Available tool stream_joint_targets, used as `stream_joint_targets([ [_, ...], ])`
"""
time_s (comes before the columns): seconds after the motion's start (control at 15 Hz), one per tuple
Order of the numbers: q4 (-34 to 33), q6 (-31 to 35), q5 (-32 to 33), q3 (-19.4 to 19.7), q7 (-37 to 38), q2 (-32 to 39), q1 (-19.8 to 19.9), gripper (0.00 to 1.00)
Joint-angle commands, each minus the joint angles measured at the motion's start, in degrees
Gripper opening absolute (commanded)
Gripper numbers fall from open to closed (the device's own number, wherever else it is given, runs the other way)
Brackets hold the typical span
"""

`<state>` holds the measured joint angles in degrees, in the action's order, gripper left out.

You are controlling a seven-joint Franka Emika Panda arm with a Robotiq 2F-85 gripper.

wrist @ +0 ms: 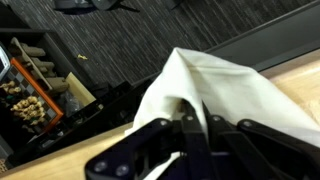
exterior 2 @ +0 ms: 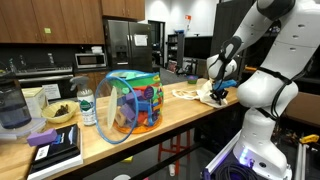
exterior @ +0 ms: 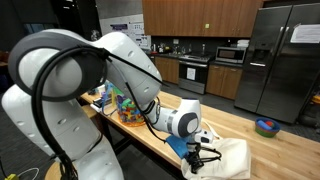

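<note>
The bare counter lies outward of the gripper, so the robot's gripper should next lift the fold, carry it outward and toward the tub and let it go.
A crumpled white cloth (wrist: 225, 85) lies on the wooden counter (wrist: 296, 78). In the wrist view my gripper (wrist: 188, 128) is shut, its two black fingers pressed together on a raised fold of that cloth. In both exterior views the gripper (exterior: 204, 152) (exterior 2: 220, 93) reaches down to the counter top, at the edge of the white cloth (exterior: 234, 158) (exterior 2: 189, 94). A blue piece (exterior: 178, 146) is fixed to the wrist just above the gripper's fingers; I cannot make out what it is.
A clear tub of colourful toys (exterior 2: 133, 103) (exterior: 128, 108) stands mid-counter. Beyond it are a bottle (exterior 2: 87, 108), a bowl (exterior 2: 60, 113), stacked books (exterior 2: 55, 148) and a glass jar (exterior 2: 10, 105). A blue bowl (exterior: 266, 126) sits near the counter's far end. Shelves (wrist: 35, 90) stand below the counter edge.
</note>
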<state>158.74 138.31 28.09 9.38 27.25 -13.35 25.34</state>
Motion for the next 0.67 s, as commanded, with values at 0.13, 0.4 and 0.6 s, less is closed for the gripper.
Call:
stream_joint_targets([
  [0.13, -8.00, 1.21, 0.47, -1.68, 1.16, 6.57, -3.87, 0.01],
  [0.4, -16.69, 0.60, -0.34, -2.86, -0.37, 11.49, -8.97, 0.01],
  [0.6, -24.38, 0.27, -0.38, -3.34, -1.40, 15.73, -12.68, 0.01],
])
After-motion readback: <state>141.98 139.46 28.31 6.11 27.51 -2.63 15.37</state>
